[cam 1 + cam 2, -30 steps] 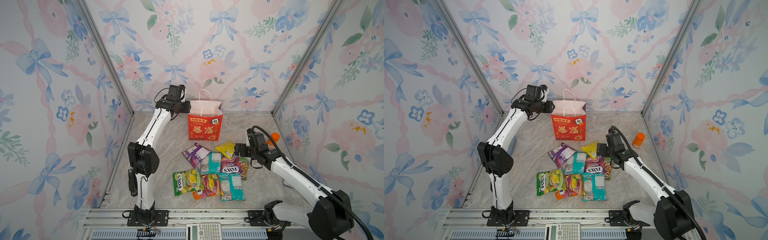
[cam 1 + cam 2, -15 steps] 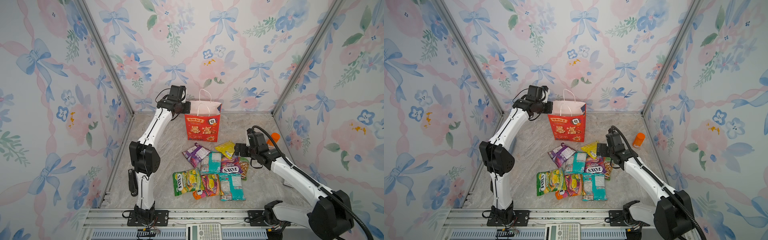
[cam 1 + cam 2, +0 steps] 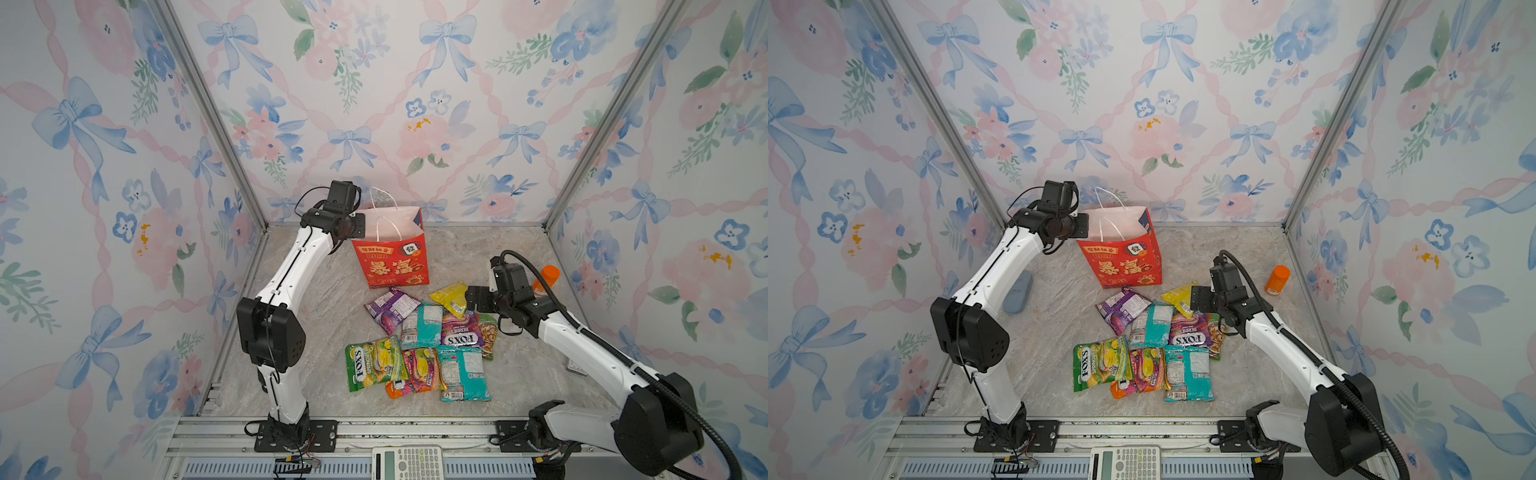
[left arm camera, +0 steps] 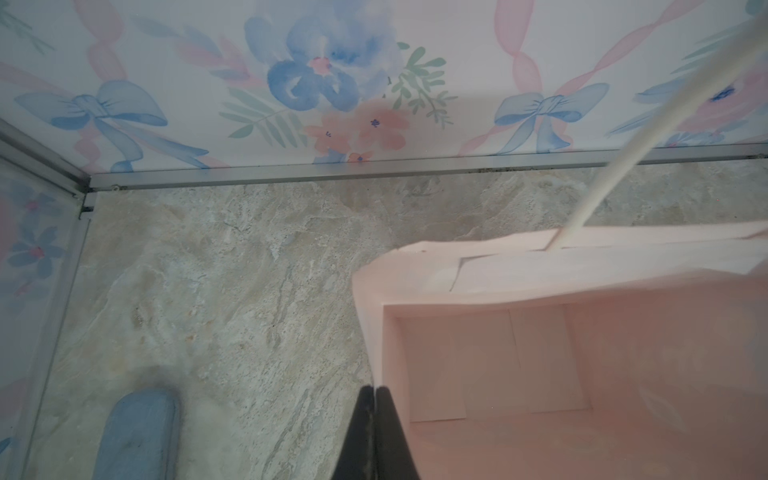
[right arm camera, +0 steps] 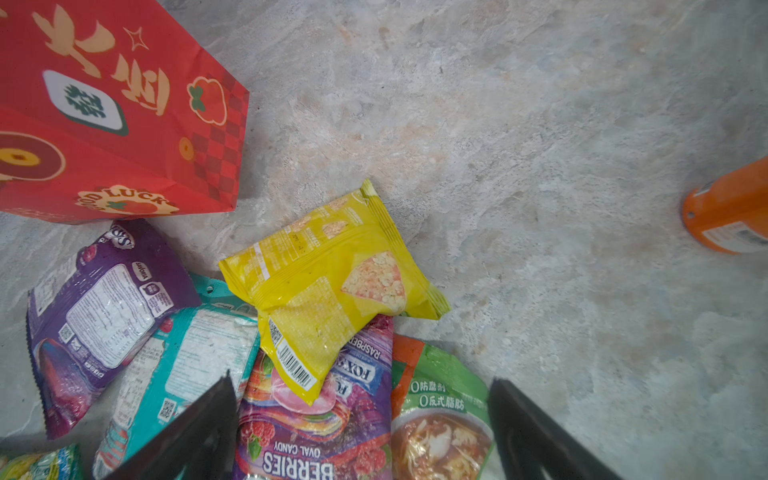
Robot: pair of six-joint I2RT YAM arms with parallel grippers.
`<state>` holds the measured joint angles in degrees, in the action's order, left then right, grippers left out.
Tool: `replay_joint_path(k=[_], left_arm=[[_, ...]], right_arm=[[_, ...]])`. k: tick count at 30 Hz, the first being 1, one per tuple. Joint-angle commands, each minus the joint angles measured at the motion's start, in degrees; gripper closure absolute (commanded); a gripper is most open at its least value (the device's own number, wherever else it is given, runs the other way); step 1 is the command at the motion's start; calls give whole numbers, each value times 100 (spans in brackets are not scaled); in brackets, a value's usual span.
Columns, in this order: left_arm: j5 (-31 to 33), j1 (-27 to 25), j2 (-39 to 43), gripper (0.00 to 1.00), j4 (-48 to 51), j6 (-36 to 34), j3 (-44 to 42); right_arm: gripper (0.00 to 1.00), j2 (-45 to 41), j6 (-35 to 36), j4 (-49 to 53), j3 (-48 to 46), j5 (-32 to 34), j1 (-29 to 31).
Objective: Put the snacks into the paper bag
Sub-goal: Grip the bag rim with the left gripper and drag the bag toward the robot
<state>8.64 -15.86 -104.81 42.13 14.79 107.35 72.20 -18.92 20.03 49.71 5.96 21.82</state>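
The bare floor by the blue-grey pad (image 3: 1060, 294) lies back from the left gripper, so the left gripper should next pull the bag (image 3: 1125, 266) back toward the pad and let go of the bag's rim.
The red paper bag (image 3: 392, 262) (image 3: 1125, 266) stands at the back of the floor, mouth up and leaning a little. My left gripper (image 3: 360, 224) (image 4: 375, 390) is shut on the left edge of its rim, and the pale pink inside (image 4: 582, 353) looks empty. Several snacks (image 3: 419, 345) lie in a heap in front of the bag. My right gripper (image 3: 471, 299) (image 5: 361, 384) hangs open just above the heap's right end, with a yellow packet (image 5: 332, 274), a purple berries packet (image 5: 324, 432) and a green packet (image 5: 440, 411) under it.
An orange bottle (image 3: 546, 278) (image 5: 731, 216) stands near the right wall. A blue-grey pad (image 3: 1018, 291) (image 4: 137, 432) lies by the left wall. A calculator (image 3: 406, 461) sits on the front rail. Patterned walls close three sides.
My left gripper has closed on the bag's rim, and the bag has shifted a little to the left and tilted. The right arm has stayed where it was.
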Motion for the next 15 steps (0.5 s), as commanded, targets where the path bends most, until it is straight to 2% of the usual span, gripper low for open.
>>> replay_joint_path(k=[1,15], left_arm=[[320,195,380,100,146,198,-333],[627,463,1369,100,141,278,-1183]], right_arm=[[3,74,-40,-120,134,-147,84],[3,218,-59,-187,197,-229,144]])
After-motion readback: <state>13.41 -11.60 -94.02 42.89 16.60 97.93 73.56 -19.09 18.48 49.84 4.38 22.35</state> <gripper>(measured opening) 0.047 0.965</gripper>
